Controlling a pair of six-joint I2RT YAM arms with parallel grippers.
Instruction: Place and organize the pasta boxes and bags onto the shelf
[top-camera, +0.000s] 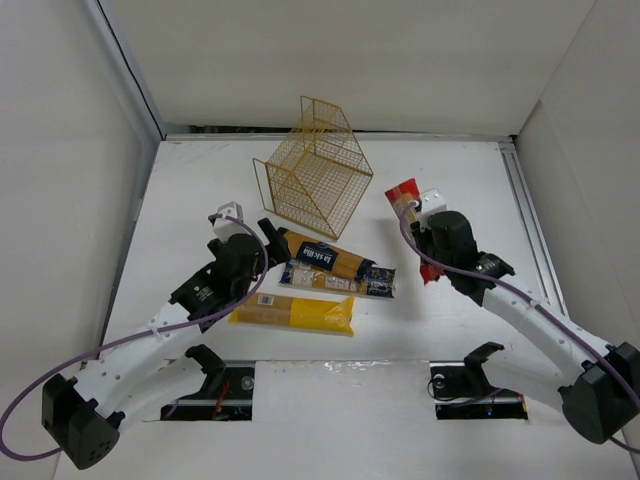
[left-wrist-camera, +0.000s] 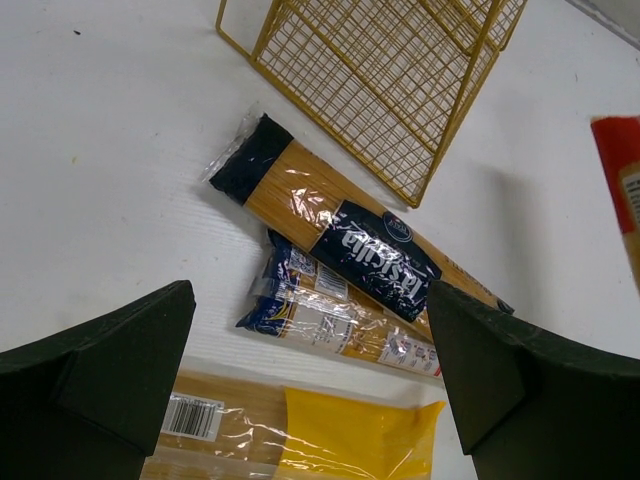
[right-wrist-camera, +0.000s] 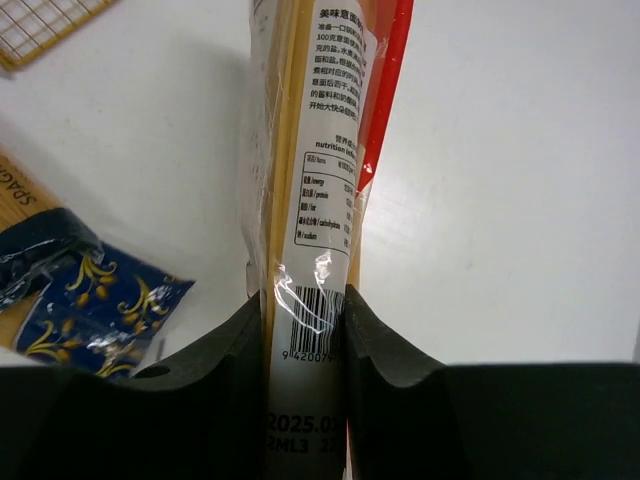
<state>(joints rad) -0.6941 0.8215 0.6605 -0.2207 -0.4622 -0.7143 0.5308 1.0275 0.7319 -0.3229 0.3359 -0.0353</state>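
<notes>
The red-and-white pack points past the shelf, so the robot needs to turn its right gripper toward the shelf and slide the far end of the pack inside by the shelf's near corner (top-camera: 329, 214) (right-wrist-camera: 18, 46).
The yellow wire shelf (top-camera: 315, 172) stands at the back middle of the table and shows in the left wrist view (left-wrist-camera: 400, 70). Three packs lie in front of it: the yellow-orange pack with dark blue label (top-camera: 322, 258) (left-wrist-camera: 350, 240), the clear bag with blue ends (top-camera: 340, 280) (left-wrist-camera: 330, 315), and the plain yellow bag (top-camera: 293, 313) (left-wrist-camera: 330, 435). My left gripper (top-camera: 265, 243) (left-wrist-camera: 310, 400) is open and empty, above the left ends of these packs. My right gripper (top-camera: 428, 238) (right-wrist-camera: 305, 330) is shut on the red-and-white pack (top-camera: 405, 195) (right-wrist-camera: 320, 190), right of the shelf.
White walls enclose the table on three sides. A metal rail (top-camera: 525, 210) runs along the right edge. The blue end of the clear bag (right-wrist-camera: 80, 310) and a shelf corner (right-wrist-camera: 40, 25) lie left of the held pack.
</notes>
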